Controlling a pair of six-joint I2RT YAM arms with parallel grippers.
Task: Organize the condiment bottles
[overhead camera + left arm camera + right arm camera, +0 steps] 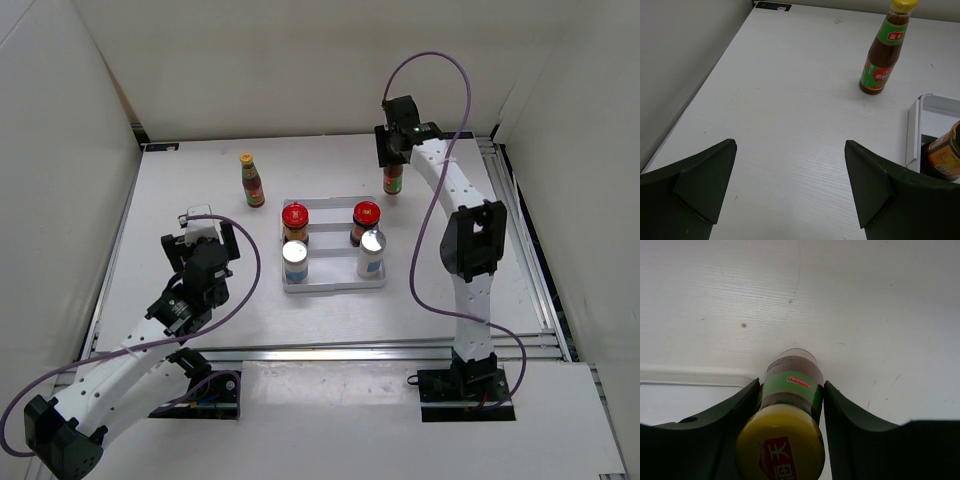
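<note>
My right gripper will lift the bottle next and then lower it behind the closest red-lidded jar (713,401), because the tray's back row is empty.
My right gripper (396,158) (791,384) is shut on the green neck of a slim red-sauce bottle (393,181) (791,371) with a yellow cap. That bottle hangs upright above the table, just behind the back right corner of the white tray (334,285). A second red-sauce bottle (252,181) (883,52) stands alone to the tray's back left. Two red-lidded jars (294,219) (366,216) sit in the tray's back half. Two silver-topped shakers (295,259) (371,249) sit in front of them. My left gripper (205,228) (790,145) is open over bare table, left of the tray.
White walls enclose the table on the left, back and right. In the left wrist view the tray's left rim (913,131) and one jar (945,155) lie at the right edge. The right arm's cable loops above its wrist.
</note>
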